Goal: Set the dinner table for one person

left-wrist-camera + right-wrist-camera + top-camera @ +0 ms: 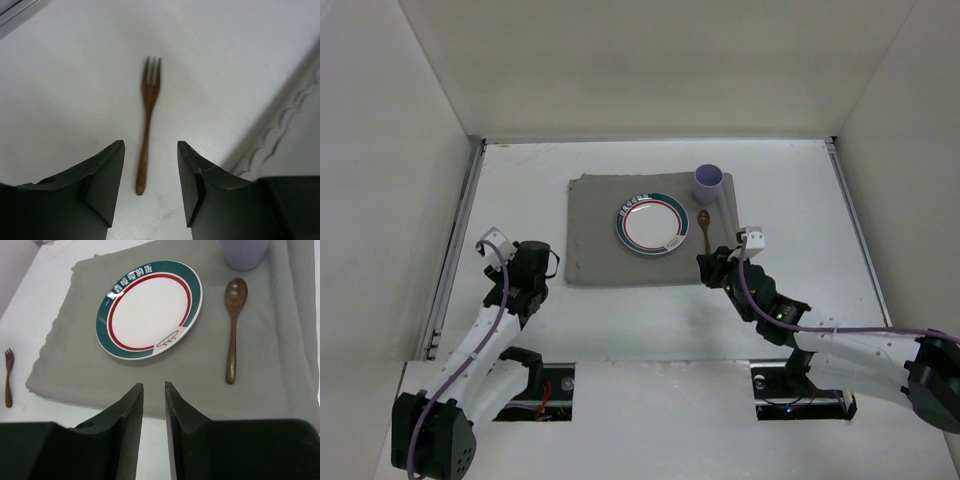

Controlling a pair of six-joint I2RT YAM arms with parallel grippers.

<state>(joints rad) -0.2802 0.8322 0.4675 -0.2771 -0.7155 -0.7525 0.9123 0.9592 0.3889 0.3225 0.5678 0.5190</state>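
Observation:
My left gripper comes down onto the handle's middle (144, 152) next and closes. The fork (147, 117) lies off the mat, its handle lined up between my open fingers.
A grey cloth mat (610, 235) lies on the white dinner table (520, 180). On it are a white plate with a green and red rim (651, 223), a brown wooden spoon (703, 225) right of the plate, and a lilac cup (709, 182) behind the spoon. A brown wooden fork (147, 117) lies on the bare table left of the mat; it also shows in the right wrist view (8, 377). My left gripper (150, 145) is open and empty over the fork's handle end. My right gripper (153, 385) is empty, jaws narrowly apart, at the mat's near edge (210, 400).
White walls enclose the table on three sides. Metal rails (460, 230) run along its left and right edges. The mat's scalloped left edge (280, 125) lies just right of the fork. Both arm bases sit at the near edge.

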